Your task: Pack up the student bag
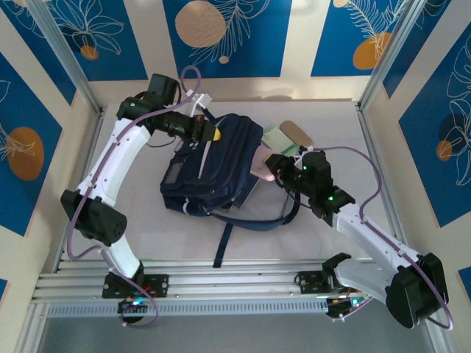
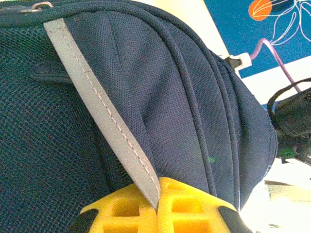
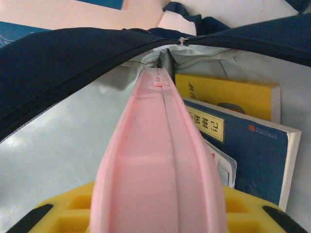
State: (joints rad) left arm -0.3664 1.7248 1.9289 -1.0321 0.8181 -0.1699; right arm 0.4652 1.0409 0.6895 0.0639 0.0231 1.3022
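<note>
The right gripper pushes into the bag's opening just beyond its fingers next and releases the pink case (image 3: 160, 165) there, because that case still sticks out.
The student bag (image 1: 213, 165), a navy-blue backpack, lies in the middle of the table with its open mouth toward the right. My left gripper (image 1: 210, 134) is at the bag's far left corner. In the left wrist view its yellow fingers (image 2: 194, 208) are shut on the bag's grey stripe (image 2: 107, 111). My right gripper (image 1: 276, 170) is shut on a pink case (image 3: 160, 165) whose tip reaches into the bag's opening (image 3: 97, 63). Inside stand a yellow book (image 3: 228, 94) and a blue book (image 3: 248, 145) to the right of the case.
A green item (image 1: 277, 137) and a tan flat item (image 1: 297, 134) lie on the table behind the bag's mouth. A dark strap (image 1: 223, 243) trails toward the aluminium rail (image 1: 221, 283) at the near edge. Frame posts stand at the table's corners.
</note>
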